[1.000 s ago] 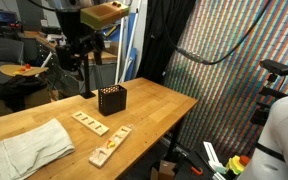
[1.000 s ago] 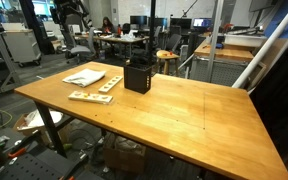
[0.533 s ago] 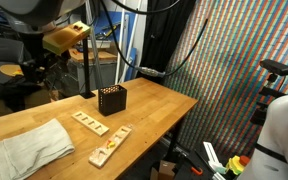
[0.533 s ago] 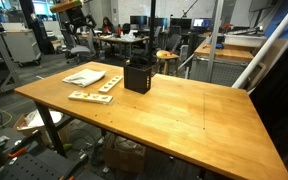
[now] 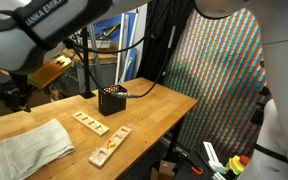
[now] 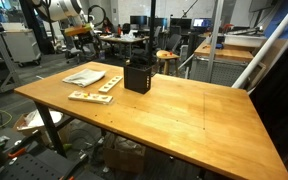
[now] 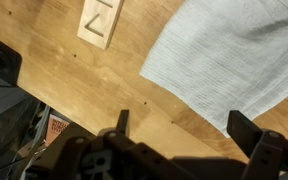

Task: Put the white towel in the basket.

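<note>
My open gripper should next move far down onto the edge of the towel nearest its fingers, away from the boards, as the towel lies flat on the tabletop below.
The white towel (image 5: 29, 148) lies flat on the wooden table near its front left corner; it also shows in an exterior view (image 6: 84, 76) and fills the upper right of the wrist view (image 7: 234, 50). The black basket (image 5: 112, 99) stands upright at the table's far edge, also seen in an exterior view (image 6: 137, 76). My gripper (image 7: 184, 125) is open and empty, hovering high above the table beside the towel's edge. In an exterior view the gripper (image 5: 14, 95) hangs left of the basket, above the towel's end of the table.
Two wooden boards with cut-out shapes (image 5: 89, 123) (image 5: 109, 147) lie between the towel and the basket; one shows in the wrist view (image 7: 99, 22). The table edge (image 7: 44, 100) drops to the floor at the lower left. Office chairs and desks stand behind the table.
The arm has swung away from the basket toward the towel's end of the table and come lower. The towel, basket and boards have not moved.
</note>
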`<state>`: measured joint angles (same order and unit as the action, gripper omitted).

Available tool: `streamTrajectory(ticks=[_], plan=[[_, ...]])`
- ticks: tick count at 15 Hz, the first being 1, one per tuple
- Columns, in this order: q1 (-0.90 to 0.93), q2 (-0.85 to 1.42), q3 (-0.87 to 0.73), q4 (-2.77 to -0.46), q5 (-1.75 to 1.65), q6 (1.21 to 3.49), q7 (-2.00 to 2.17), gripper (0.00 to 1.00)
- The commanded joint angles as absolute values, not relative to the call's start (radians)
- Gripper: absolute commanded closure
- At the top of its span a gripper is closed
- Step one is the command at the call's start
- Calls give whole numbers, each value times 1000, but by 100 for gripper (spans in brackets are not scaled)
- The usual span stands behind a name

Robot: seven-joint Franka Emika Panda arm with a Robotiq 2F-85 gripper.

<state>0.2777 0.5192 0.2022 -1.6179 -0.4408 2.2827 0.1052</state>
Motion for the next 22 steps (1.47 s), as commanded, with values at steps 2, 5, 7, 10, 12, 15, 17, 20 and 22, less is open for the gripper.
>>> streamTrajectory(ticks=[2, 5, 7, 10, 12, 15, 17, 20, 22], plan=[[321, 660, 167, -1517, -388, 2334, 69, 0], [335, 724, 173, -1509, -341, 2361, 69, 0], [347, 772, 178, -1495, -306, 2377, 66, 0], [369, 831, 182, -1471, -271, 2382, 57, 0], [379, 857, 182, -1462, -252, 2387, 57, 0], [386, 882, 186, -1432, -239, 2385, 48, 0], [384, 903, 194, -1411, -225, 2392, 29, 0], [387, 912, 198, -1393, -204, 2394, 16, 34], [389, 904, 198, -1397, -196, 2391, 15, 48]])
